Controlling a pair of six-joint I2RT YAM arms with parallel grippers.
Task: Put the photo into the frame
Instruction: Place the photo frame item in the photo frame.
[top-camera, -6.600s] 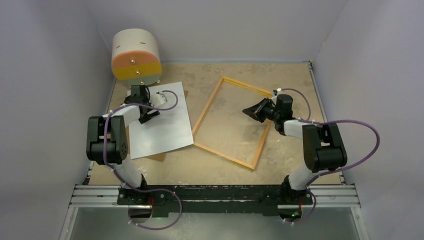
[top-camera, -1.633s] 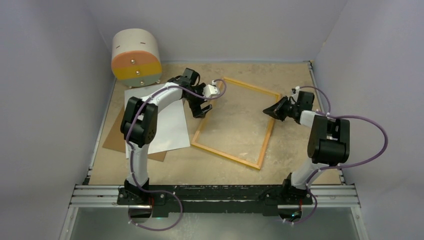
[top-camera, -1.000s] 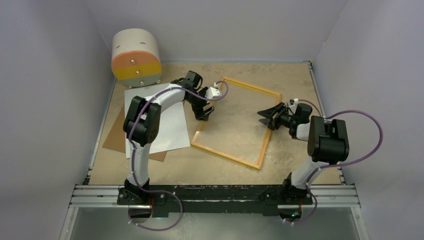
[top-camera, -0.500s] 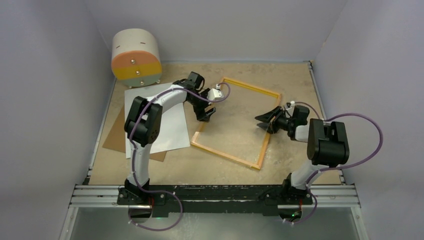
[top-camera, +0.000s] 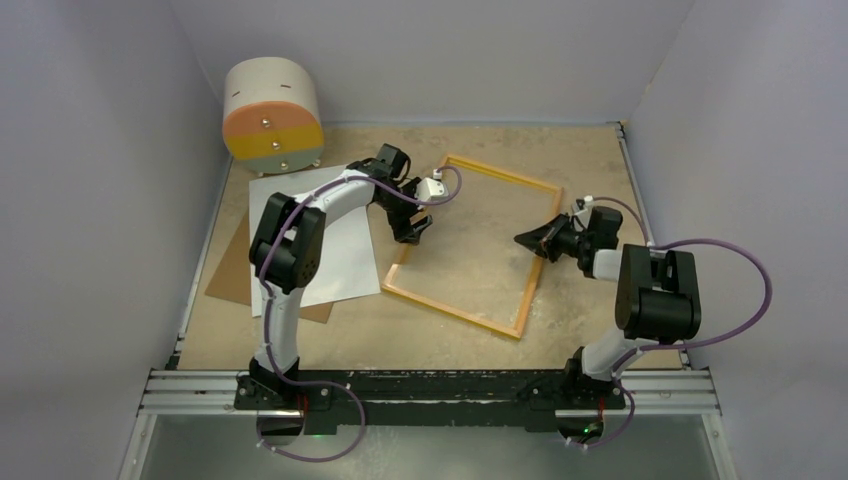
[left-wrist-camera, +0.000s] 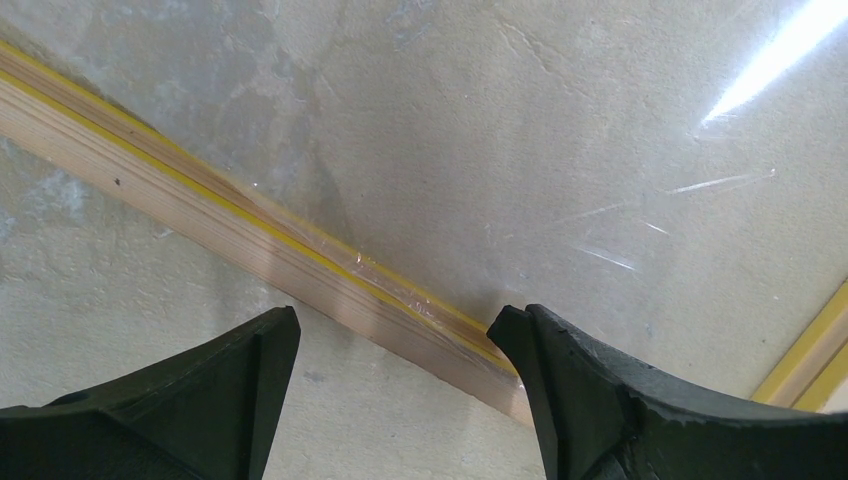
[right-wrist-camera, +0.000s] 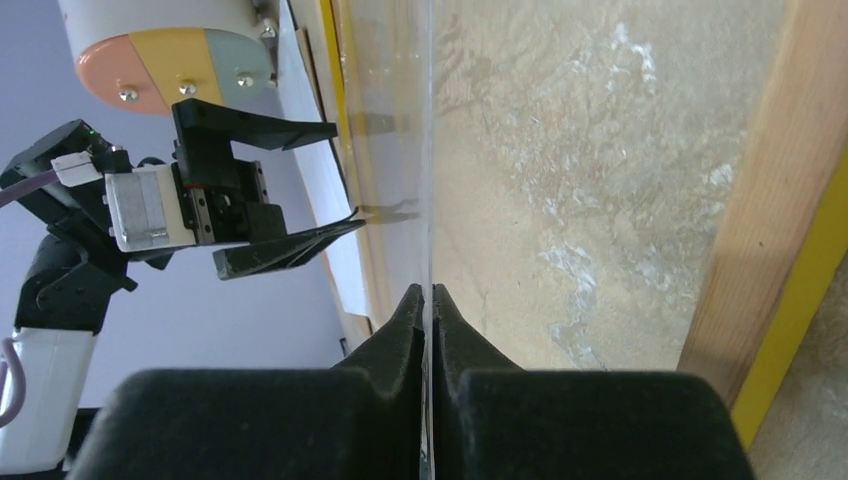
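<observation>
The left gripper shifts toward the photo next and closes beside the rim's outer edge (left-wrist-camera: 350, 325). That edge runs between its fingers, as one fingertip hangs over the pane (left-wrist-camera: 600, 150).
The yellow frame (top-camera: 452, 311) lies flat mid-table, wood-coloured back rim up (left-wrist-camera: 250, 240), with a clear pane (left-wrist-camera: 600, 150) in it. The photo (top-camera: 320, 250) lies white side up to its left, partly over a brown backing board (top-camera: 225, 275). My left gripper (top-camera: 412, 232) hangs open just above the frame's left rim, one finger (left-wrist-camera: 200, 400) outside it and the other over the pane. My right gripper (top-camera: 522, 240) is inside the frame's right rim, shut (right-wrist-camera: 428, 292) on the thin edge of the clear pane (right-wrist-camera: 430, 150), which shows edge-on.
A white drum with an orange and yellow face (top-camera: 272, 112) stands at the back left, close to the photo's far edge. Grey walls close in the left, right and back of the table. The left arm reaches across over the photo.
My right gripper has shut on the clear pane's edge; half a second ago its fingers stood apart. The left gripper has moved from over the photo to the frame's left rim.
</observation>
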